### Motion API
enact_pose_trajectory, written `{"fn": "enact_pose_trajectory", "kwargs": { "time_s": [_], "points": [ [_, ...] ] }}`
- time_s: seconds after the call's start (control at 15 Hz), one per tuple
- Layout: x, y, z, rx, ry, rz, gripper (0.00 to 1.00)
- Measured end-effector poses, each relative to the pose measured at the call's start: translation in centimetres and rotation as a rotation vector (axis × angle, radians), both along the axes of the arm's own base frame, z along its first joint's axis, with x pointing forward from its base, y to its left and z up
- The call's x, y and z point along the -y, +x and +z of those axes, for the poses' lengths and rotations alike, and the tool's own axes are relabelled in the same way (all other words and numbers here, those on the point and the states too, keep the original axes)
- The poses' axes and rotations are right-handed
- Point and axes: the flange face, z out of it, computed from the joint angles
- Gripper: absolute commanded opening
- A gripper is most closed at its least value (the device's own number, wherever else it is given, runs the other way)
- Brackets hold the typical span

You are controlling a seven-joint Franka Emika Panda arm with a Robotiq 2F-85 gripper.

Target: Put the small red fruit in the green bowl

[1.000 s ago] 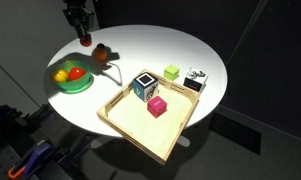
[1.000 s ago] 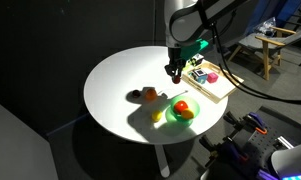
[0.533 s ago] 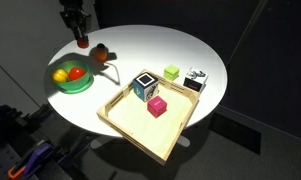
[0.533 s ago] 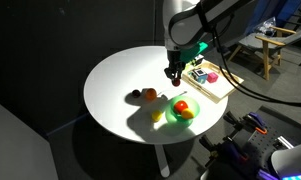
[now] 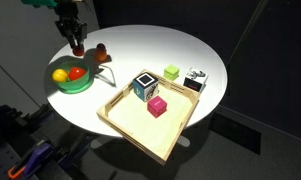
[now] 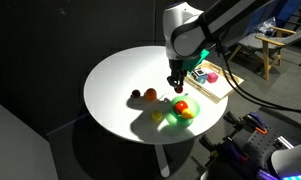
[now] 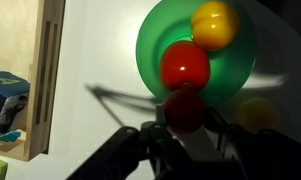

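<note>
The robot's gripper will move the small red fruit over the green bowl point(image 5: 82, 88) next, then lower the small red fruit beside the larger red fruit point(image 7: 184, 65).
The small red fruit point(image 7: 185, 103) is pinched between my gripper's point(image 7: 186, 118) fingers, which are shut on it. In the wrist view it hangs just at the near rim of the green bowl point(image 7: 147, 52), above the table. A larger red fruit point(image 7: 184, 65) and a yellow fruit point(image 7: 214, 24) lie inside the bowl. In both exterior views the gripper point(image 5: 77, 44) point(image 6: 176, 84) hovers close beside the green bowl point(image 5: 82, 88) point(image 6: 170, 119), a little above the table.
An orange fruit point(image 6: 149, 95) lies on the white round table point(image 5: 180, 50) near the bowl. A square wooden tray point(image 5: 125, 125) holds a pink cube point(image 5: 156, 106) and a patterned cube point(image 5: 144, 85). A green cube point(image 5: 171, 72) sits behind the tray.
The gripper has shifted toward the green bowl, carrying the small red fruit with it. Nothing else on the table has moved.
</note>
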Motion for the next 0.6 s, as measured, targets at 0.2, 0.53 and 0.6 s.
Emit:
{"fn": "enact_pose_trajectory", "kwargs": {
  "time_s": [0.2, 0.53, 0.6],
  "points": [
    [0.2, -0.9, -1.1, -0.010, -0.001, 0.004, 0.19],
    [0.4, -2.9, -2.8, -0.022, -0.001, 0.011, 0.19],
    [0.5, -3.3, -3.1, -0.020, -0.002, 0.014, 0.19]
  ]
}}
